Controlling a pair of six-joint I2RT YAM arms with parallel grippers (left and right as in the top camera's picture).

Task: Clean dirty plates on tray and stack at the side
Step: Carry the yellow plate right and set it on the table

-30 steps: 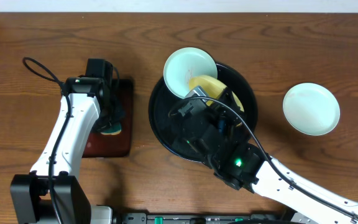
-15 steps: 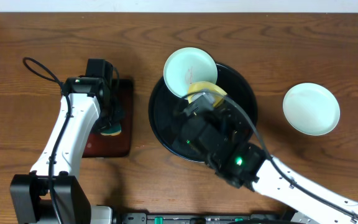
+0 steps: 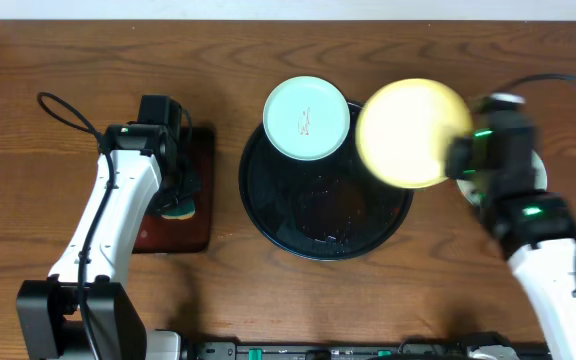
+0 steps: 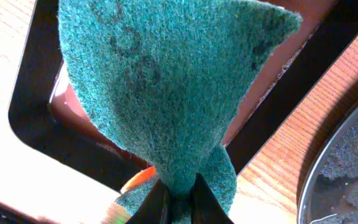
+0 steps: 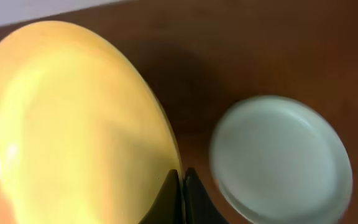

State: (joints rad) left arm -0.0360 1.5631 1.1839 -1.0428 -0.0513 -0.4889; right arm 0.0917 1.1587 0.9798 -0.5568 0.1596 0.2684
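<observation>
Next, my right gripper will go right in the overhead view and lower to release the yellow plate atop the mint-blue plate [image 3: 540, 172] [image 5: 283, 163], since that one lies clear of the tray.
My right gripper [image 3: 460, 158] is shut on the rim of the yellow plate [image 3: 411, 132] and holds it raised, above the black tray's [image 3: 268, 205] right edge; the wrist view shows the yellow plate [image 5: 73, 124] pinched at my right gripper [image 5: 182, 186]. A mint-blue plate [image 3: 306, 118] with a small smear sits on the tray's far rim. Another mint-blue plate [image 5: 281, 158] lies on the wood at the right, mostly hidden under my arm in the overhead view. My left gripper [image 4: 178, 198] is shut on a green scouring pad [image 4: 166, 93] above the small red-brown tray [image 3: 183, 215].
The small red-brown tray [image 4: 36, 124] lies left of the black tray, whose rim [image 4: 328, 174] shows at the left wrist view's right edge. A black cable [image 3: 68, 110] loops over the left arm. Bare wood tabletop [image 3: 418, 290] surrounds the trays.
My right arm lifted the yellow plate off the black tray and swung right with it, uncovering the tray's middle and the mint-blue plate. The left arm has not moved.
</observation>
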